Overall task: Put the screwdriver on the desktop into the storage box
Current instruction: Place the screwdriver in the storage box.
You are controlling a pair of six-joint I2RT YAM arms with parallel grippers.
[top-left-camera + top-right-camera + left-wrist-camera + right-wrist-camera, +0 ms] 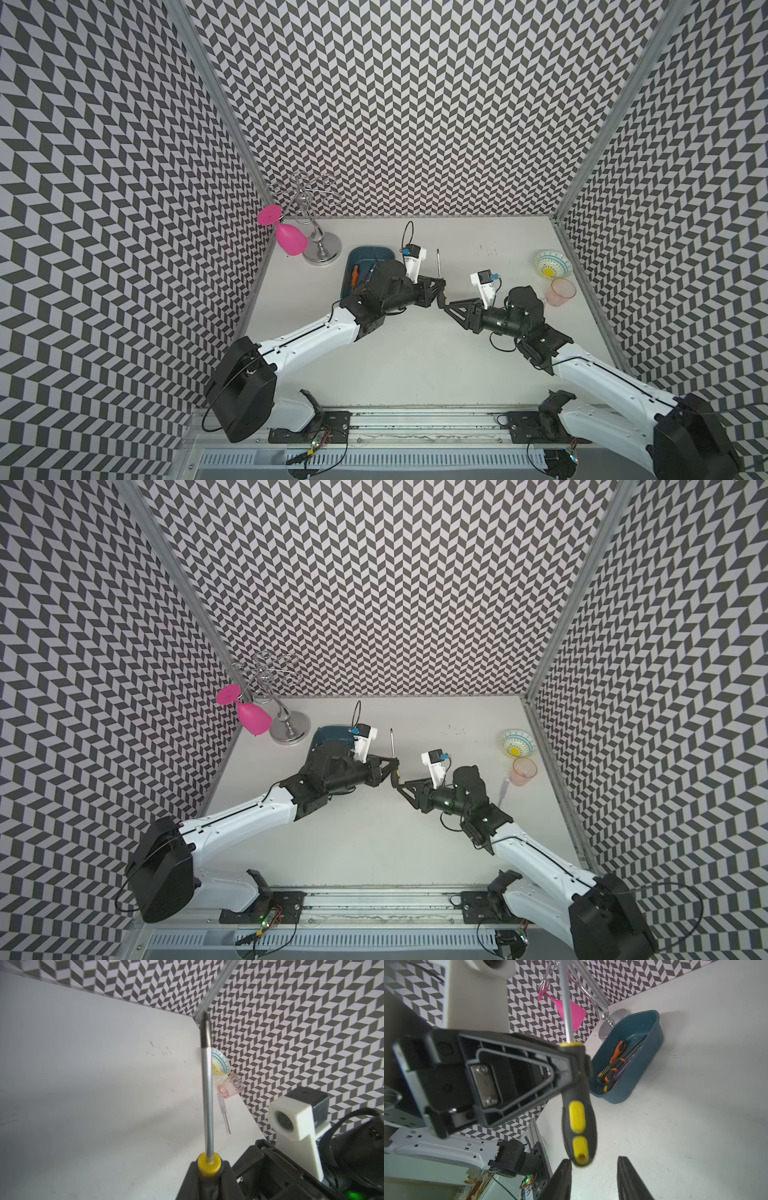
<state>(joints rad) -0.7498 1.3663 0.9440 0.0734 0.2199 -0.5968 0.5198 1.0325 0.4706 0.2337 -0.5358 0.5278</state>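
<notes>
The teal storage box (365,253) is below the left gripper, toward the glass rack, so the left gripper should next swing across and down into it and let go of the handle.
A black-and-yellow screwdriver (438,264) (391,744) (578,1118) hangs above the middle of the white desktop (415,365), with its steel shaft (208,1095) pointing toward the back wall. My left gripper (441,291) (397,771) (208,1167) is shut on the handle just behind the yellow collar. My right gripper (446,307) (401,788) (593,1162) stands open just off the handle's butt and grips nothing. The teal storage box (365,253) (332,731) (648,1064) sits left of the arms, partly hidden by the left arm. Several screwdrivers (614,1064) lie inside it.
A small clear screwdriver (223,1113) (503,789) lies on the desktop beside a pink cup (561,292). A patterned bowl (553,264) stands behind the cup near the right wall. A chrome glass rack (320,245) with a pink goblet (291,239) occupies the back left corner.
</notes>
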